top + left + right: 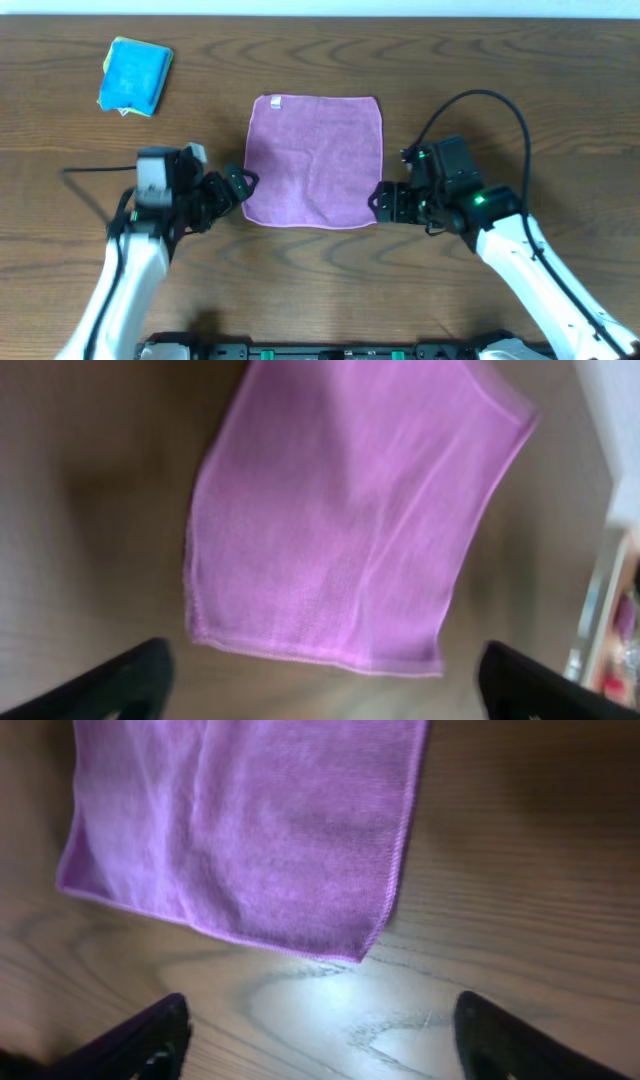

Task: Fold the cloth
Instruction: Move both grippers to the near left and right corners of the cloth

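The left gripper moves down and to the left in the wrist view next, to bring the purple cloth's near corner (247, 218) (200, 634) below it between my fingers.
A purple cloth (314, 160) lies flat and unfolded on the wooden table, with a small white tag at its far left corner. My left gripper (240, 188) is open at the cloth's near left corner, just off its edge. My right gripper (385, 202) is open at the near right corner. In the left wrist view the cloth (350, 510) lies ahead of the open fingers (320, 690), its near edge just short of them. In the right wrist view the cloth's corner (250, 830) lies ahead of the open fingers (320, 1040), with bare table between.
A folded blue cloth with a yellow edge (134, 76) lies at the far left of the table (560, 100). A black cable loops above my right arm.
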You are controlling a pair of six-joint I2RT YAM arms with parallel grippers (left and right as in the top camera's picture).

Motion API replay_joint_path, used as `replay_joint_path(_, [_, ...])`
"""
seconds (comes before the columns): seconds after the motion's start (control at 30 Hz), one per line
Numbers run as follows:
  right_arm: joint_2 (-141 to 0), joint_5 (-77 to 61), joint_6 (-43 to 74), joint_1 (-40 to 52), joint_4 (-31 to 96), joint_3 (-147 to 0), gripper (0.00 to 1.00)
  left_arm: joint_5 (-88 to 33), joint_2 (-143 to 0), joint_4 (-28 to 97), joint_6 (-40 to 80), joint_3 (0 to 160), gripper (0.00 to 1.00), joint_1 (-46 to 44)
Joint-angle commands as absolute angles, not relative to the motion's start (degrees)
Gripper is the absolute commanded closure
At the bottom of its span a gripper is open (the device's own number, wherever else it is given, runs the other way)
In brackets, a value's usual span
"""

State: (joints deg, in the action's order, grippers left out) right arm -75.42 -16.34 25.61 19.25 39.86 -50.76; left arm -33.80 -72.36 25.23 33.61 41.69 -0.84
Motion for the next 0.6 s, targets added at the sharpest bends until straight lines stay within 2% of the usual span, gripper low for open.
replay_joint_path(0.0, [-76.3,-23.1,27.2,15.2,40.1,-50.7,0.22,-42.0,-80.5,31.4,32.9,46.5,0.13,-0.8])
replay_joint_path(0.07, [-76.6,-24.5,27.2,13.6,41.0,-50.5,0.23,-43.1,-83.3,34.9,31.6,47.1,0.18,-0.8])
replay_joint_path(0.23, [-77.8,-24.7,27.2,12.4,42.0,-50.5,0.23,-34.8,-84.1,40.0,30.0,47.1,0.15,-0.8])
replay_joint_path(0.4, [-81.0,-27.4,27.2,12.4,40.8,-50.5,0.26,-27.8,-84.6,38.2,30.0,47.1,0.12,-0.8])
replay_joint_path(0.57, [-84.4,-29.0,27.2,12.4,39.6,-50.5,0.28,-28.1,-86.8,34.5,29.4,47.1,0.13,-0.8])
